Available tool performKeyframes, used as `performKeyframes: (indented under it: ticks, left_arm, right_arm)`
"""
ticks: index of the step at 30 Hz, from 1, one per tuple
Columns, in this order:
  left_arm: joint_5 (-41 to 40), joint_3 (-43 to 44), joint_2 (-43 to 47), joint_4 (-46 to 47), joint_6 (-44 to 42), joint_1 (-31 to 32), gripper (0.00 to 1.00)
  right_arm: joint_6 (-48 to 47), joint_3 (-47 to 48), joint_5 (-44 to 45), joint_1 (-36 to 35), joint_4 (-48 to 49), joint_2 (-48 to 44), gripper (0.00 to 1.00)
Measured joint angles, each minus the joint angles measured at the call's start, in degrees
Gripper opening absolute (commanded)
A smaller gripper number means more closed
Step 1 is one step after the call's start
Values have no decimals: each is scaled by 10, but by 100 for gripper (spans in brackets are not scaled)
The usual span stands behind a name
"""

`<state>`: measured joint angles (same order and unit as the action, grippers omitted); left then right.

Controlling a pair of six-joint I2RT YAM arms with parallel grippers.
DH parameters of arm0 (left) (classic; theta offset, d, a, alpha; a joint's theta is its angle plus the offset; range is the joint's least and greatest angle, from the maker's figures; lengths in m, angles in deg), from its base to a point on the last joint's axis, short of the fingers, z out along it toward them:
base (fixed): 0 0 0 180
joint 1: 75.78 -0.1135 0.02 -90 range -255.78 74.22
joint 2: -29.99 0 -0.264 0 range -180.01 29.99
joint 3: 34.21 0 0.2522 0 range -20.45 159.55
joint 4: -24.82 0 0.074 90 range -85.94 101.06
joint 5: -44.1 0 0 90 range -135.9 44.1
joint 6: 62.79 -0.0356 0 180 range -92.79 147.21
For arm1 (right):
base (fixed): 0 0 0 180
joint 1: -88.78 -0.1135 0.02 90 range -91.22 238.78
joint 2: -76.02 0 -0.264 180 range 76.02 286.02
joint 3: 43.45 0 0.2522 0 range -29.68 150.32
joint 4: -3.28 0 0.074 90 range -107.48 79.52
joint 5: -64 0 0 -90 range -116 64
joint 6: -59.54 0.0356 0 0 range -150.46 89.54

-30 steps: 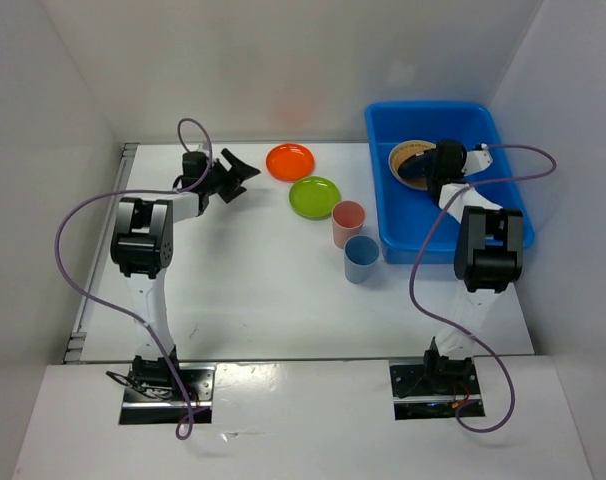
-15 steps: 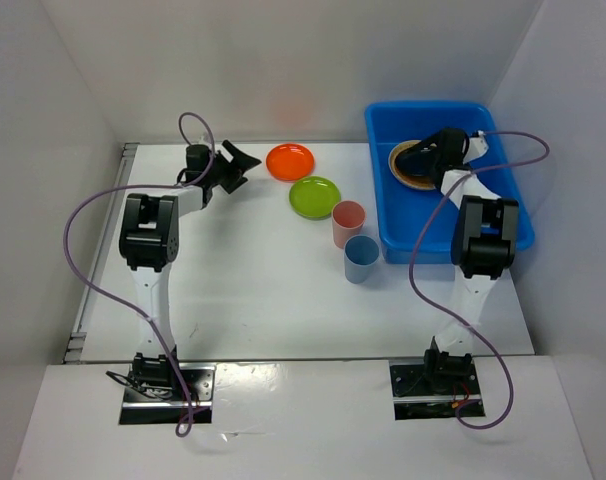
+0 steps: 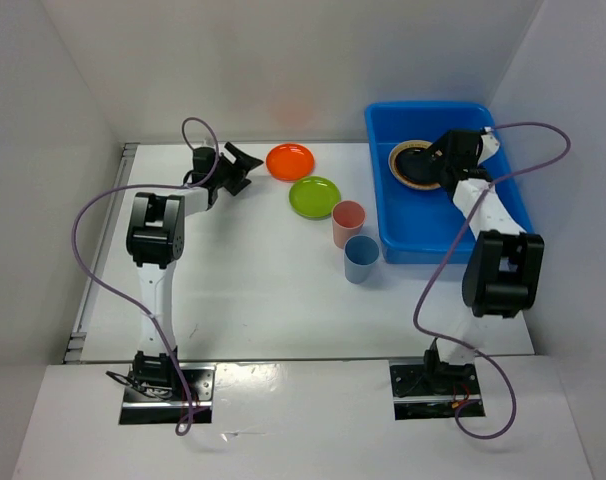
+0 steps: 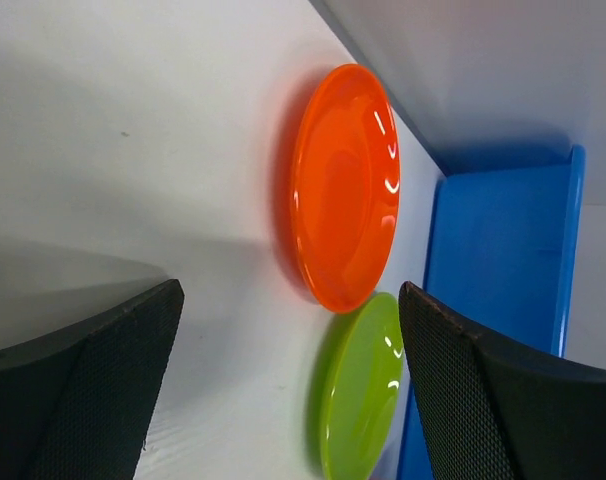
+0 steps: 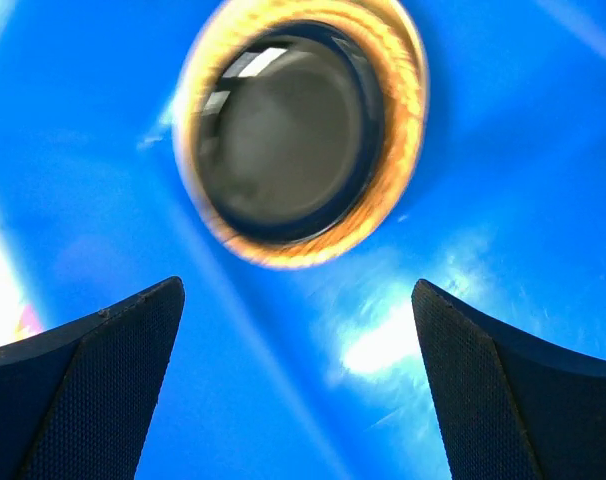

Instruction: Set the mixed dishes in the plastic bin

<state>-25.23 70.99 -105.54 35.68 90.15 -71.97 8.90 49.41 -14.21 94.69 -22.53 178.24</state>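
Next, my left gripper needs to go toward the right in the top view until its open fingers straddle the orange plate's near rim point(image 3: 270, 172) point(image 4: 302, 262), since that rim faces them unobstructed.
The blue plastic bin point(image 3: 428, 215) stands at the right. In it lies a woven tray point(image 3: 401, 160) with a black plate point(image 5: 283, 130) on top. My right gripper point(image 3: 435, 160) hangs above that tray, open and empty point(image 5: 298, 290). On the table lie an orange plate point(image 3: 290, 161), a lime green plate point(image 3: 314, 196), a pink cup point(image 3: 348, 222) and a blue cup point(image 3: 361, 258). My left gripper point(image 3: 245, 170) is open just left of the orange plate point(image 4: 343, 190), which it faces without touching, nothing between its fingers point(image 4: 291, 300).
White walls close the table at the back and on both sides. The bin's left wall point(image 4: 493, 250) rises just beyond the green plate point(image 4: 363, 390). The two cups stand close against the bin's near left corner.
My right gripper has opened over the woven tray and black plate and drawn back to the right. My left gripper has edged slightly closer to the orange plate.
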Motion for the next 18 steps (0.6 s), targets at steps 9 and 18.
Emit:
performKeyframes:
  ticks: [9, 18]
  left_arm:
    - [-48, 97, -59, -11, 17, 51, 92]
    - [-158, 123, -62, -64, 39, 106, 81]
  right_arm:
    - [-14, -61, -26, -25, 44, -131, 99]
    - [-21, -94, -37, -28, 48, -167, 99]
